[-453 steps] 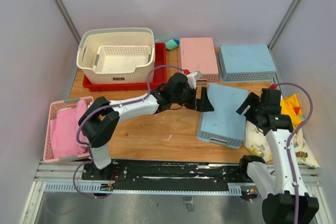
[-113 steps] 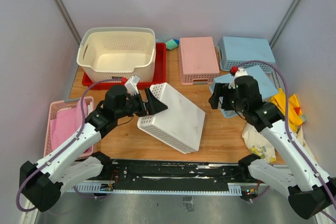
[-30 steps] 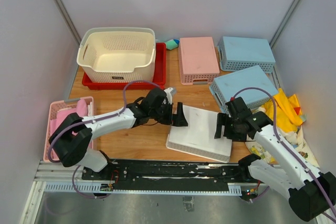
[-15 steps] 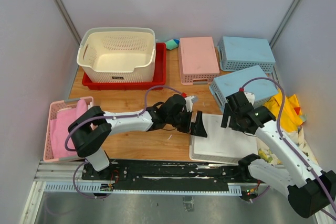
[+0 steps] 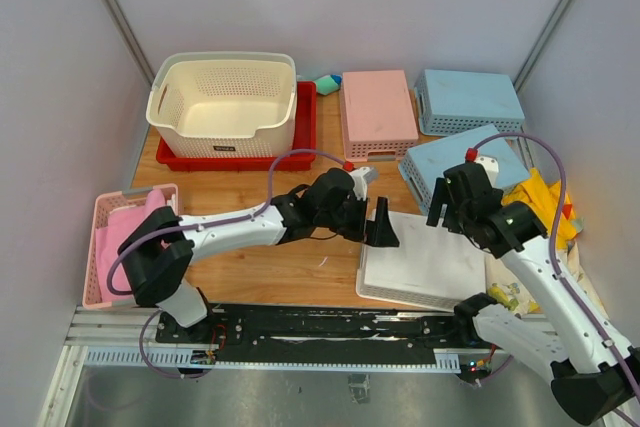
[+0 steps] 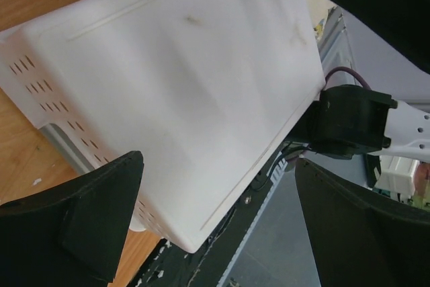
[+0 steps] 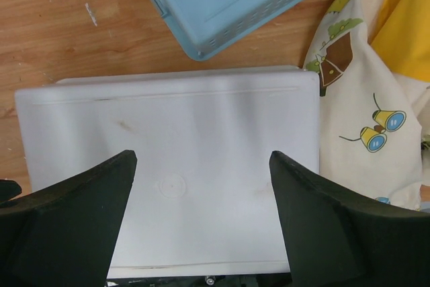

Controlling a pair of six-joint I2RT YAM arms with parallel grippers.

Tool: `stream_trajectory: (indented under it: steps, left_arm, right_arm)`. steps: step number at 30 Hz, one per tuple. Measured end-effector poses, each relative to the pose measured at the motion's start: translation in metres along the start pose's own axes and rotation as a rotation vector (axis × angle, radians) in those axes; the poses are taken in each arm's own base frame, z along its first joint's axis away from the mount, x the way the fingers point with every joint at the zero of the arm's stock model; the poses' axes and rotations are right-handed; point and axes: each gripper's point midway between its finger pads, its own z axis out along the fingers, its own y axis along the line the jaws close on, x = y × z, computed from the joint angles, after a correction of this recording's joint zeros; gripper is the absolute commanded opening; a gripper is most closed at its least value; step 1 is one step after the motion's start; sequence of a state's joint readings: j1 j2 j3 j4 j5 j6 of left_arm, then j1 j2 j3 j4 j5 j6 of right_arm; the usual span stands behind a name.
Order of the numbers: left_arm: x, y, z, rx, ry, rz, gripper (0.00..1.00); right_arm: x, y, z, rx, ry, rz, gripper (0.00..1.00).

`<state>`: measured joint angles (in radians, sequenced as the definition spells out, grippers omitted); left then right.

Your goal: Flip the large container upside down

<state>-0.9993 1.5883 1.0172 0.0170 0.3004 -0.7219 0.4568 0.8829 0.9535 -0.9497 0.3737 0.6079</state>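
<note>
The large container's opening faces up, so my left gripper will next rise, swing outward, then lower onto its rim side facing the base-up pink basket.
The large container (image 5: 222, 105), a deep cream perforated basket, stands upright with its opening up on the red tray (image 5: 306, 133) at the back left; it shows only in the top view. Both grippers are far from it, over a flatter white basket (image 5: 425, 262) that lies base up at the front right. My left gripper (image 5: 381, 223) (image 6: 222, 226) hangs open just past that basket's left edge, nothing between its fingers. Above the basket's far edge my right gripper (image 5: 446, 209) (image 7: 201, 199) is open too, the white base (image 7: 168, 139) below it.
A pink basket (image 5: 377, 112) and two blue baskets (image 5: 468, 100) (image 5: 452, 160) lie base up at the back right. A pink basket with pink cloth (image 5: 125, 242) sits at the left edge. Patterned yellow cloth (image 5: 545, 209) lies right of the white basket.
The white basket has slid right and settled flat, base up. My left gripper followed it to the right. My right gripper has drawn back from the basket's edge and risen.
</note>
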Motion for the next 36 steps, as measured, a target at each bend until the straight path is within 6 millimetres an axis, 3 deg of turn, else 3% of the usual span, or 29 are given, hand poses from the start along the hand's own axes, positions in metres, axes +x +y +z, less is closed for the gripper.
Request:
stream_trajectory:
  steps: [4,11,15,19,23,27,32,34,36]
  left_arm:
    - [0.003,0.002,-0.004,-0.008,-0.002,-0.002,0.99]
    - [0.035,0.033,-0.012,-0.086,0.049,-0.048,0.99]
    - [0.049,0.032,0.008,-0.082,0.101,-0.044,0.99]
    - [0.055,0.013,0.038,-0.046,0.151,-0.007,0.99]
    - [0.05,0.005,0.043,-0.046,0.151,0.04,0.99]
    - [0.044,0.015,0.025,-0.129,0.143,0.1,0.99]
    - [0.029,0.03,-0.02,-0.278,0.136,0.19,0.99]
    - [0.016,0.034,-0.039,-0.329,0.118,0.216,0.99]
    - [-0.011,0.038,-0.062,-0.379,0.066,0.232,0.99]
  right_arm:
    - [-0.011,-0.001,-0.005,-0.002,-0.043,0.0,0.83]
    - [-0.014,-0.001,-0.006,-0.004,-0.054,-0.008,0.83]
    - [-0.017,0.001,-0.005,-0.007,-0.063,-0.01,0.83]
    - [-0.025,0.003,-0.008,-0.012,-0.079,-0.02,0.83]
    - [-0.036,0.003,-0.014,-0.018,-0.12,-0.015,0.83]
    - [-0.041,-0.004,-0.021,-0.007,-0.163,-0.012,0.84]
    - [-0.048,-0.008,-0.026,-0.005,-0.207,-0.003,0.84]
    - [-0.05,-0.007,-0.026,-0.004,-0.212,-0.004,0.84]
    - [-0.052,-0.006,-0.025,-0.006,-0.219,-0.004,0.84]
